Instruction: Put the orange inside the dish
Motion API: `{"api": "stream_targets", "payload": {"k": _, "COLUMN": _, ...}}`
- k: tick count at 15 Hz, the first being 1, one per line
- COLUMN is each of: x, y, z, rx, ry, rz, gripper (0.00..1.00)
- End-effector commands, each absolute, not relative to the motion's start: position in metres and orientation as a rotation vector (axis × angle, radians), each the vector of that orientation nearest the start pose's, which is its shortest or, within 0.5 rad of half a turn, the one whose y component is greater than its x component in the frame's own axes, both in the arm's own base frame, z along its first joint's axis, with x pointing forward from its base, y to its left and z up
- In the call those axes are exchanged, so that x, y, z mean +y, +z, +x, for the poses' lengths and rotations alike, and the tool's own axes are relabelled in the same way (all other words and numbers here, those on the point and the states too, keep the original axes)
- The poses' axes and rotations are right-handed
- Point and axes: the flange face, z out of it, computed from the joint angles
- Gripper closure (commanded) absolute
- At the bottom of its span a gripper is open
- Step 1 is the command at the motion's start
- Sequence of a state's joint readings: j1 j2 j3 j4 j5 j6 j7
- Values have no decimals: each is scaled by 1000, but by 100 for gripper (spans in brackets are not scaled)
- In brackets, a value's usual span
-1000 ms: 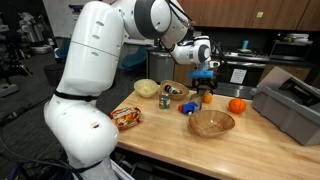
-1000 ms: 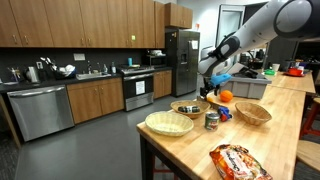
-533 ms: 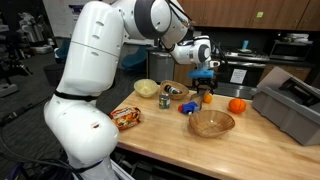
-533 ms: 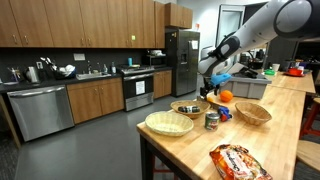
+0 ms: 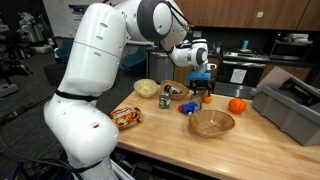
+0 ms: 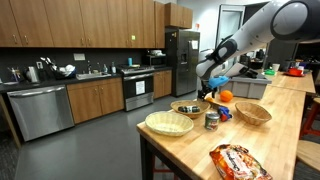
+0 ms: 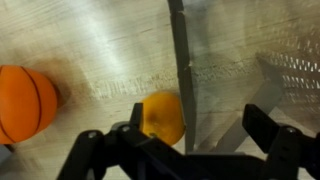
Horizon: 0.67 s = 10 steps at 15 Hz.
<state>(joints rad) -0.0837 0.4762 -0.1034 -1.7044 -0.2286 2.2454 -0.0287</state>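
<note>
The gripper moves down next, shifting slightly toward the left in the wrist view, and closes around the small orange [image 7: 163, 116], since the fruit sits off-center by one finger.
The small orange [image 5: 207, 98] lies on the wooden counter, and the wrist view shows it [image 7: 163, 117] right against one finger. My gripper [image 5: 203, 88] hangs just above it, open and empty; it also shows in the wrist view [image 7: 200, 128] and in an exterior view [image 6: 207, 90]. The dish, a wide tan-brown bowl [image 5: 211, 123], stands empty on the counter nearer the front edge, a short way from the orange. It also shows in the other exterior view [image 6: 252, 113].
A larger bright orange toy basketball lies beside the small orange. A pale yellow bowl [image 5: 146, 88], a can [image 5: 165, 100], a dark dish with items [image 5: 176, 92] and a snack bag [image 5: 126, 117] are on the counter. A grey bin [image 5: 290, 105] stands at one end.
My gripper has shifted slightly down and sideways over the small orange. The orange, basketball and bowls have not moved.
</note>
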Motion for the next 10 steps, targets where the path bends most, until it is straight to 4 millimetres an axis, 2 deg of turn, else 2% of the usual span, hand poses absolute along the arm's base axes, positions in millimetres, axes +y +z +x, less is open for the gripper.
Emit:
{"api": "stream_targets", "payload": {"k": 1, "x": -123, "y": 299, "z": 678, "rx": -2, "ry": -63, "rz": -3350, "gripper": 0}}
{"api": "stream_targets", "payload": {"k": 7, "x": -151, "y": 301, "z": 680, "rx": 76, "ry": -43, "rz": -3392, "gripper": 0}}
{"api": "stream_targets", "payload": {"k": 10, "x": -170, "y": 289, "z": 671, "rx": 179, "ry": 41, "rz": -3408, "gripper": 0}}
